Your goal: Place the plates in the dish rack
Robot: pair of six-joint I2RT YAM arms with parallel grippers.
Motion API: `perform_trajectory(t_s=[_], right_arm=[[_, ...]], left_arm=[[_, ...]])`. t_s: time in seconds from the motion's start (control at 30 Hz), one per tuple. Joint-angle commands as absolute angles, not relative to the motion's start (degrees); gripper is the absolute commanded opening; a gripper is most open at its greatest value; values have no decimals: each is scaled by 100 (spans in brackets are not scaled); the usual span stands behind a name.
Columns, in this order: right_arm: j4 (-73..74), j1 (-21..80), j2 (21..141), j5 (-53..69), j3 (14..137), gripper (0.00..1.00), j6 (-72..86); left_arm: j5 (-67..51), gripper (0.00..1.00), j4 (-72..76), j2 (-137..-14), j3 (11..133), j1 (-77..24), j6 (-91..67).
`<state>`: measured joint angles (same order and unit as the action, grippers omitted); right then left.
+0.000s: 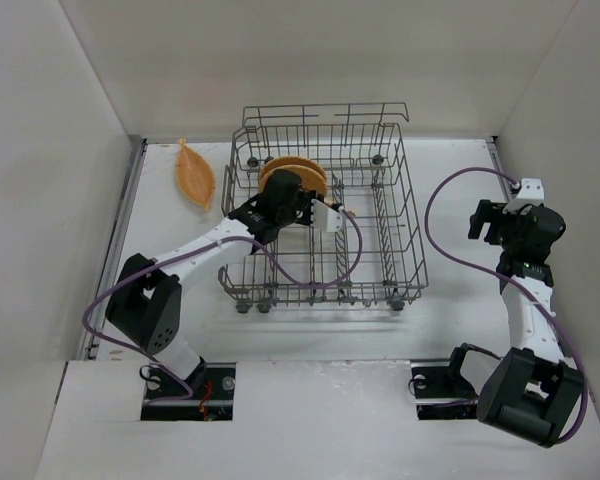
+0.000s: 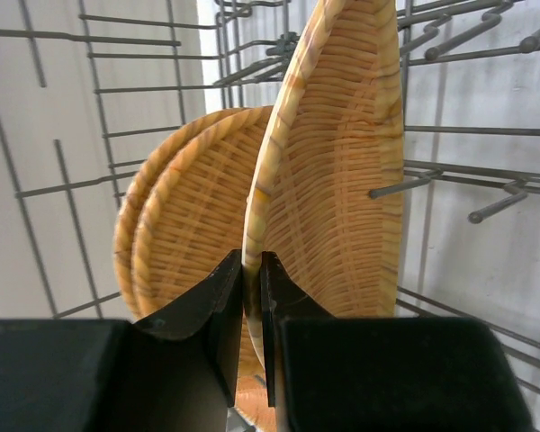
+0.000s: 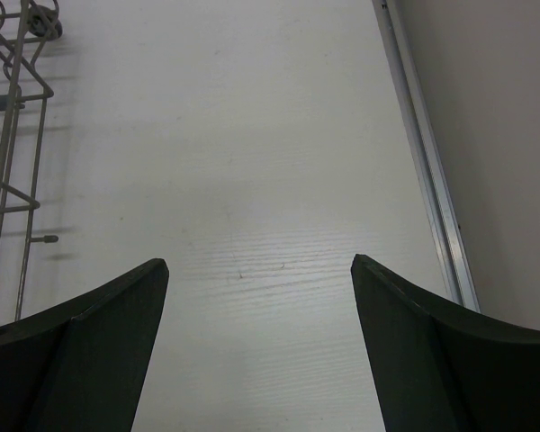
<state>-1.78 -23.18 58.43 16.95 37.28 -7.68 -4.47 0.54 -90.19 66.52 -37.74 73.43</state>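
Observation:
The orange woven plate already stands upright among the rack's wires, so the robot's left gripper will next shift just barely inside the rack [image 1: 400, 240] and open its fingers to let go of the orange woven plate's rim.
The grey wire dish rack [image 1: 400, 240] stands mid-table. My left gripper [image 2: 252, 270] is inside it, shut on the rim of an upright orange woven plate [image 2: 342, 171]. Two more plates [image 2: 189, 216] stand on edge just behind it, at the rack's back left [image 1: 298, 168]. A fourth plate [image 1: 194, 174] lies on the table left of the rack. My right gripper [image 3: 256, 270] is open and empty above bare table, right of the rack; in the top view it [image 1: 500, 222] is well clear of the rack.
White walls enclose the table on three sides. A metal rail [image 3: 427, 162] runs along the right edge and another [image 1: 120, 240] along the left. The rack's corner with a wheel [image 3: 40, 22] shows at the right wrist view's left.

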Motion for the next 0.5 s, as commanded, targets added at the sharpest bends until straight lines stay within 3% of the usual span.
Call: perform_trajectory(t_s=[0.0,0.3,0.4,0.47], right_arm=[[-483,-2281,5818,1696,3770,88,-694],[-431,-2281,5880,1696,3814,88,-703],[-431,-2281,5880,1696,3814,88,-712],[-431,-2281,5880,1714,3814,88,-712]], left_arm=[[-571,4,395,-9061,6583,-3731,7120],[-571,10,545,-9307,6346,-3766,6856],[-571,16,615,-9290,6276,-3801,6803],[-571,28,624,-9203,6223,-3827,6777]])
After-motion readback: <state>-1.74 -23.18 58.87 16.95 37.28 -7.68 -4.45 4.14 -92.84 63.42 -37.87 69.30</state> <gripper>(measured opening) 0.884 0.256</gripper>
